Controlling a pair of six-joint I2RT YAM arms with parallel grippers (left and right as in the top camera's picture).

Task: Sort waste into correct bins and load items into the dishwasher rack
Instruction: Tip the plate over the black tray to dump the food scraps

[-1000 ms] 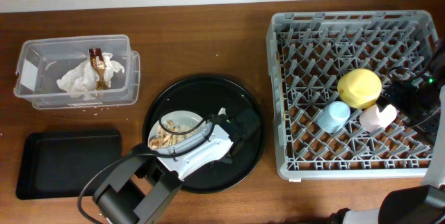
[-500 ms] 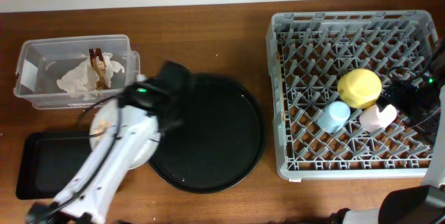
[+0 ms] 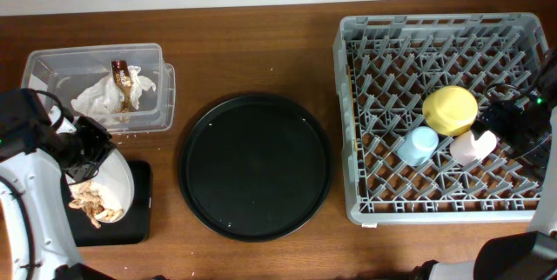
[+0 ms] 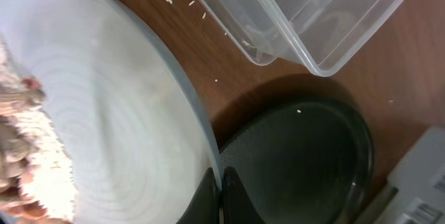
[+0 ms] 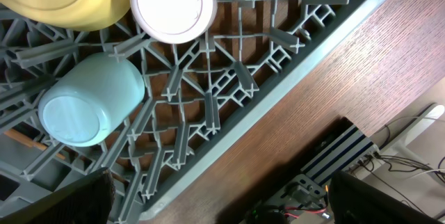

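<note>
Next, my left gripper tips off the scraps, moves right in the overhead view, lowers the plate (image 3: 113, 186) and releases, as the empty round tray (image 3: 250, 173) lies below.
My left gripper (image 3: 90, 156) is shut on the rim of the grey-white plate (image 3: 113, 186) and holds it tilted over the shallow black tray (image 3: 141, 215). The brownish food scraps (image 3: 90, 208) lie at the plate's lower edge. In the left wrist view the fingertips (image 4: 208, 202) pinch the plate (image 4: 118, 126), with scraps (image 4: 21, 161) at the left. The clear tub (image 3: 52, 71) holds the napkin (image 3: 100, 99) and the foil wrapper (image 3: 122, 80). The rack (image 3: 365, 71) holds the yellow bowl (image 3: 451, 109), blue cup (image 3: 418, 145) and pink cup (image 3: 473, 145). My right gripper (image 3: 512, 123) is open and empty above the rack.
The large round black tray (image 3: 255, 167) lies between the bins and the rack. A few rice crumbs lie on the wood by the tub (image 4: 313, 22). The right wrist view shows the bowl (image 5: 69, 1), both cups and the rack's edge (image 5: 292, 85) beside the table's edge.
My left gripper has carried the plate left, off the round tray and over the shallow black tray, and tilted it. The scraps have slid to its lower edge. The right arm has not moved.
</note>
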